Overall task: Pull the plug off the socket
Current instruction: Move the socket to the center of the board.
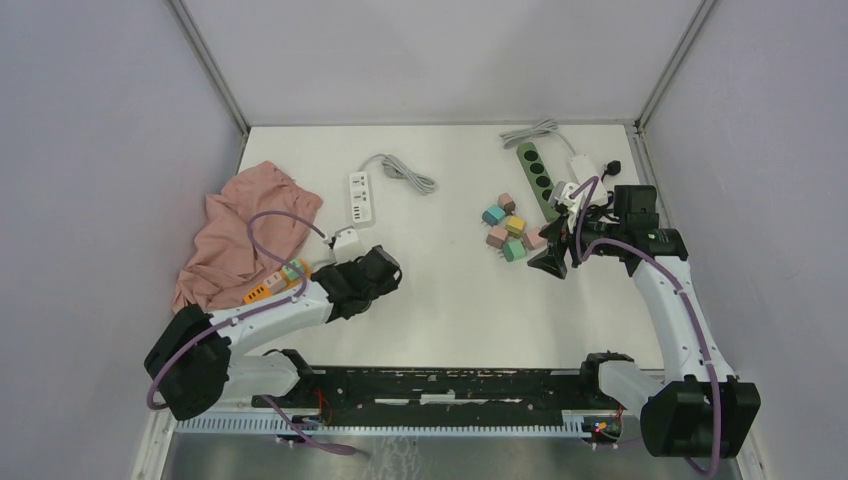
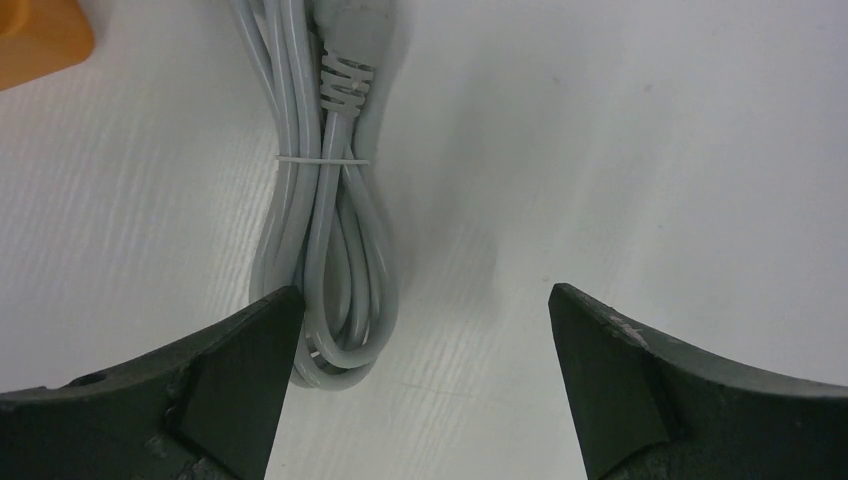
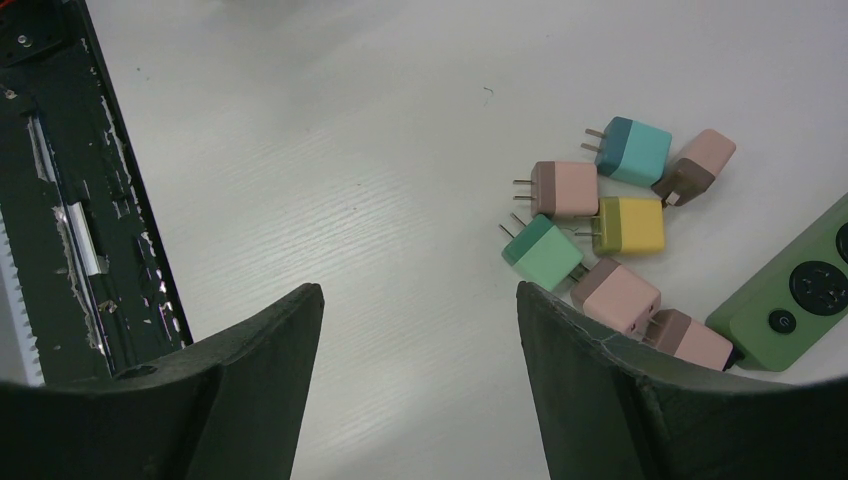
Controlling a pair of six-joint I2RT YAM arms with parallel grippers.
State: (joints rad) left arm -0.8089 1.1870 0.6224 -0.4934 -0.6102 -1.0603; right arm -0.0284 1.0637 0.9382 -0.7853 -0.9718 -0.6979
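Next, my left gripper shifts to the left in the wrist view and down toward the coil's tie (image 2: 325, 160), because one fingertip overlaps the coil.
A green socket strip (image 1: 537, 178) lies at the back right; its end shows in the right wrist view (image 3: 790, 300). Several coloured plug cubes (image 1: 510, 228) lie loose beside it, and a pink-brown one (image 3: 690, 340) rests against the strip's end. Whether any plug sits in a socket I cannot tell. My right gripper (image 1: 552, 262) (image 3: 418, 287) hovers open over bare table just near of the cubes. A white socket strip (image 1: 360, 197) with a grey cable (image 1: 405, 175) lies centre-left. My left gripper (image 1: 385, 268) (image 2: 422, 290) is open, its left finger at a tied grey cable coil (image 2: 335, 260).
A pink cloth (image 1: 250, 235) is heaped at the left, with an orange item (image 1: 255, 293) at its near edge. A white adapter with a black plug (image 1: 590, 168) lies at the back right. A black rail (image 1: 450, 385) runs along the near edge.
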